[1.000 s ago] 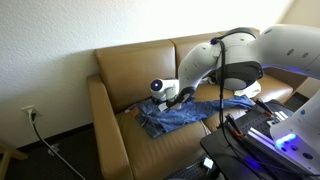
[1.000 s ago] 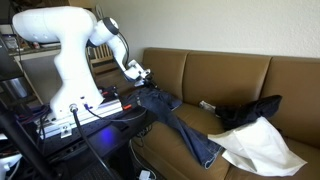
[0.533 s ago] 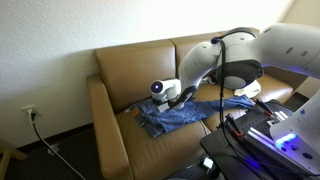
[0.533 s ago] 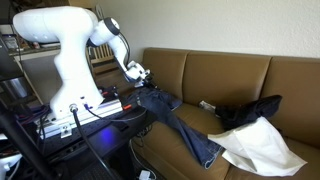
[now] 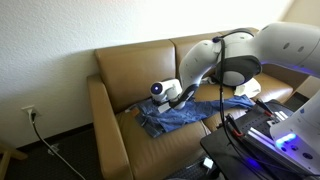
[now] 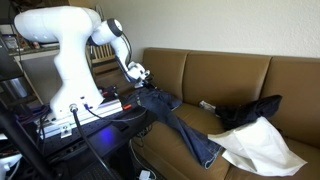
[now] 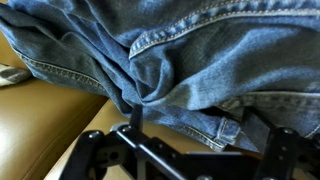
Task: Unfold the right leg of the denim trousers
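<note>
I should keep my gripper low and close both fingers on that fold of trousers, because the denim hem corner is between the open fingers.
The denim trousers lie on the seat of a tan couch. In an exterior view they run from the waist near the robot to the leg ends at the seat's front. My gripper hangs low over the waist end, and it also shows in the other exterior view. In the wrist view the trousers fill the upper frame in folds. My gripper has its jaws apart, and a denim hem corner lies between the two dark fingers. Whether the fingers touch the cloth is unclear.
A black bundled item and a white cloth lie on the couch beyond the leg ends. The couch arm and backrest border the seat. The robot base and a stand with cables are beside the couch.
The arm's upper links have shifted slightly. The gripper stays at the waist end of the trousers, and the cloth has not moved.
</note>
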Available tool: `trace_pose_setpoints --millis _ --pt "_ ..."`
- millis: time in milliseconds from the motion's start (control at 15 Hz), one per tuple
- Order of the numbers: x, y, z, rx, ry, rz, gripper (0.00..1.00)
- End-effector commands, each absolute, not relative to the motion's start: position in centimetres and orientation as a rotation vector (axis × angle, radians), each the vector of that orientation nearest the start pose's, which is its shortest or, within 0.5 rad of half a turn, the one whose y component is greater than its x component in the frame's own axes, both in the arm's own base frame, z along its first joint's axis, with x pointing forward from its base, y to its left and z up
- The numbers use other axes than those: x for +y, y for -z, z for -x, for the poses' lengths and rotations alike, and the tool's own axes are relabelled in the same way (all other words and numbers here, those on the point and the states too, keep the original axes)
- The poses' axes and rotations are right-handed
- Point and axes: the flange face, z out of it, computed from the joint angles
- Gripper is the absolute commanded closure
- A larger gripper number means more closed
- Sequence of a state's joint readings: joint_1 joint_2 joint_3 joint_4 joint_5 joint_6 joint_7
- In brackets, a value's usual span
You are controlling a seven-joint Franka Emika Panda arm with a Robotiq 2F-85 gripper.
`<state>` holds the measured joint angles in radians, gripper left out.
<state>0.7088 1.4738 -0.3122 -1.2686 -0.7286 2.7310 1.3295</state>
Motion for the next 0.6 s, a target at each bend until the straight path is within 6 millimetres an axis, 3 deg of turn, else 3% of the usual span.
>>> trace_pose_setpoints --millis 0,533 --pt "29.8 13.28 -57.19 -0.087 0.756 3.433 0.0" --pt "29.84 13.23 -57.29 -0.185 0.845 3.411 0.0"
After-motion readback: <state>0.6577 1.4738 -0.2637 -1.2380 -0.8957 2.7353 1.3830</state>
